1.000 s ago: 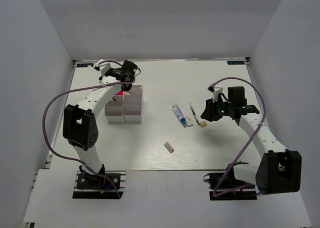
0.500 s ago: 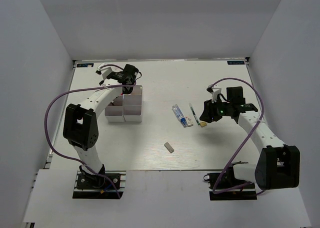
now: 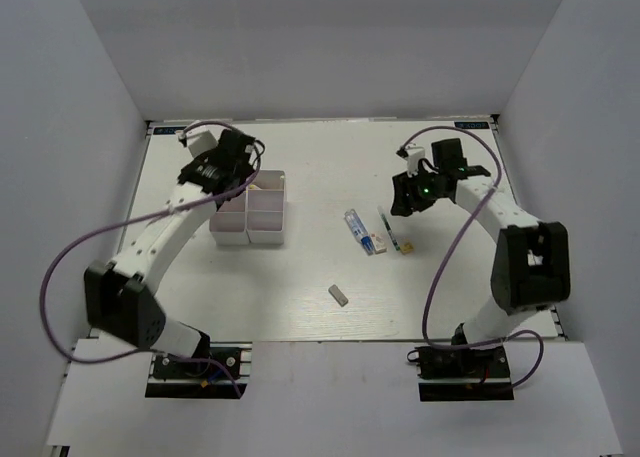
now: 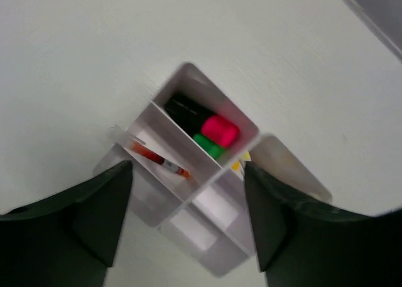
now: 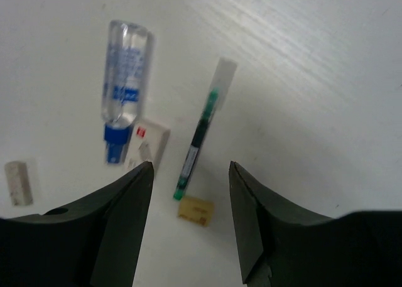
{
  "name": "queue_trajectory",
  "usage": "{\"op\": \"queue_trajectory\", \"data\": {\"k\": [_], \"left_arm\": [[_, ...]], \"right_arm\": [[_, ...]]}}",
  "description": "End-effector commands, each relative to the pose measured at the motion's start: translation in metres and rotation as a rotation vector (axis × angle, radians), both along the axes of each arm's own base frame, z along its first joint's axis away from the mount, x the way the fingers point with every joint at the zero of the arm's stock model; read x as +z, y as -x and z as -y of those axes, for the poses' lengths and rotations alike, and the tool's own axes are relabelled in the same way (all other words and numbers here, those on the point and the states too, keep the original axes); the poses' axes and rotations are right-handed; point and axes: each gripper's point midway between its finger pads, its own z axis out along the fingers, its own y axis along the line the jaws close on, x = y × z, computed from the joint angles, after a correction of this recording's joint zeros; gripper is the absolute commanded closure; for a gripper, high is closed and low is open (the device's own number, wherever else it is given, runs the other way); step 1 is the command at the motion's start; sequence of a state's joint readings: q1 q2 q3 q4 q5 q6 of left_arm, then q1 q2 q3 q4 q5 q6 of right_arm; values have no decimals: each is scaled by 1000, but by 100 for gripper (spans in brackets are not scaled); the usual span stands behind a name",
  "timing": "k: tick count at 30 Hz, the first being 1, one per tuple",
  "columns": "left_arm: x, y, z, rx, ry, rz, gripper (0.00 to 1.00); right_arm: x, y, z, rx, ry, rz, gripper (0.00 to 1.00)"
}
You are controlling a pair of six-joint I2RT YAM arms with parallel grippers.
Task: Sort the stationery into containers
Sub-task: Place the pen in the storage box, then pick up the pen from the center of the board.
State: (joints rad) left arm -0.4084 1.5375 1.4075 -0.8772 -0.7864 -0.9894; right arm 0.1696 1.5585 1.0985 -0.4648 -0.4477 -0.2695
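Note:
My right gripper lowers to the left in the top view next and closes on the green pen's dark body, which lies below it, clear of the erasers.
The white organizer stands left of centre. My left gripper hovers open above its far left corner, holding nothing. In the left wrist view the organizer holds a pink highlighter, a green highlighter and a red pen; the left gripper gapes over it. My right gripper hangs open over loose stationery: a green pen, a beige eraser, a clear blue-capped tube and a white eraser. The right gripper is empty.
A grey eraser lies alone nearer the front edge, also at the left edge of the right wrist view as a grey eraser. White walls enclose the table on three sides. Purple cables loop from both arms.
The left gripper opened and drew up and to the left of the organizer. The right gripper opened wider and moved farther back, above the green pen.

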Motion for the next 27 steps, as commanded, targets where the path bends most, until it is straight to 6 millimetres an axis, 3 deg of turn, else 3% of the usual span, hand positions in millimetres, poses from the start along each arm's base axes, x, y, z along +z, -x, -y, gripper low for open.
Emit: {"op": "queue_trajectory", "data": {"k": [1,2,3,5,6,7,10,11,14,22,24,27], "left_arm": [[31,17,38,-396,71,82,14],[33,27,55,-511,129,108,7],[43,44,55,-580,135,181,0],[46,65,58,-632,175,220,0],[35,76,55,-639,178,201,0],[37,92,48,-639,178,201,0],[15,117,40,-622,206,136,0],[17,124,39,-636,216,149,0],[3,141,34,-605,249,113,0],[-1,168,23,-580,277,101,0],[-1,172,21,-579,276,90,0],[0,177,21,-585,281,81,0]], "right_arm": [[-11,-33,-2,-26,101,-23,42],[-15,-36,2,-40,140,-37,42],[-15,-48,-5,-32,153,-33,42],[-34,-53,-4,-40,206,-65,42],[-31,-59,-7,-41,217,-46,42],[-44,-59,-6,-40,248,-66,42],[-53,-58,-9,-27,278,-76,42],[-61,-56,-10,-18,290,-99,42],[-69,-50,-14,-1,311,-114,42],[-87,-37,-27,31,384,-148,44],[-93,-34,-28,35,412,-150,46],[-98,-30,-29,31,430,-167,58]]}}
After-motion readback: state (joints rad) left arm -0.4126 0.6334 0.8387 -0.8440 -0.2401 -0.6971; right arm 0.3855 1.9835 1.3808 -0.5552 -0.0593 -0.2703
